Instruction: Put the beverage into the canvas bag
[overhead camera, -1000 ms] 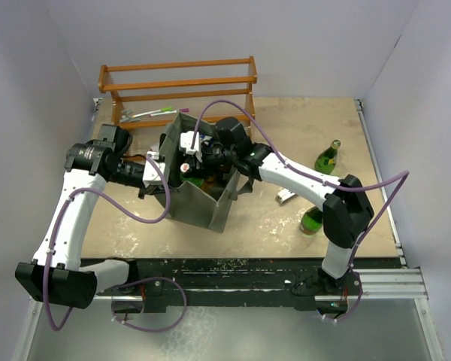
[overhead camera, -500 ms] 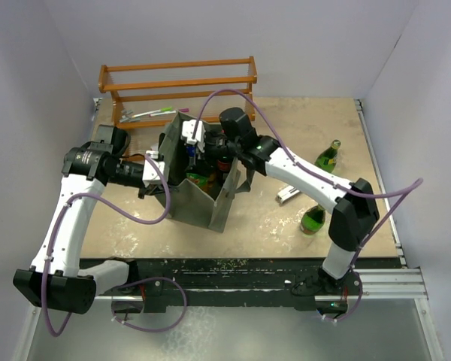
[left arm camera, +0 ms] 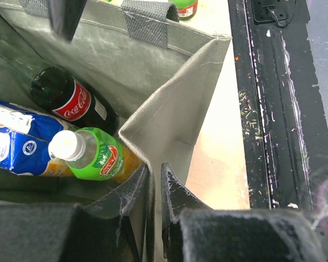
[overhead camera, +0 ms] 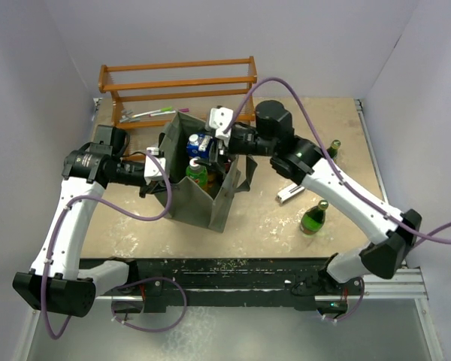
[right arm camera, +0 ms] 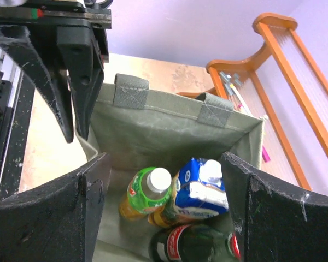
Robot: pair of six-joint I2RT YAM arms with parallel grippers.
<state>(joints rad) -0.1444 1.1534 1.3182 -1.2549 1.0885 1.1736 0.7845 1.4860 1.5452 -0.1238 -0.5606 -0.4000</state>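
Next, the right gripper swings to the right in the top view and down onto the far green bottle's neck, since that bottle stands outside the bag (overhead camera: 210,207).
The grey-green canvas bag (overhead camera: 210,207) stands open in the middle of the table. Inside it lie three beverages: a green-labelled bottle with a white cap (right arm camera: 147,191), a blue pack (right arm camera: 202,188) and a dark cola bottle (right arm camera: 197,245). The left wrist view shows the same bottle (left arm camera: 93,158), cola (left arm camera: 71,101) and pack (left arm camera: 16,142). My left gripper (left arm camera: 153,183) is shut on the bag's near-left rim, fabric pinched between its fingers. Above the bag's mouth, my right gripper (right arm camera: 164,185) hangs open with nothing between its fingers.
Two green glass bottles (overhead camera: 313,216) (overhead camera: 333,147) stand on the table to the right, with a small white object (overhead camera: 289,194) between them. An orange wooden rack (overhead camera: 177,86) sits at the back, pens (overhead camera: 150,114) lying under it.
My right gripper has opened, risen out of the bag and drawn back to the right. The beverages now lie free inside. The left gripper keeps its hold on the rim.
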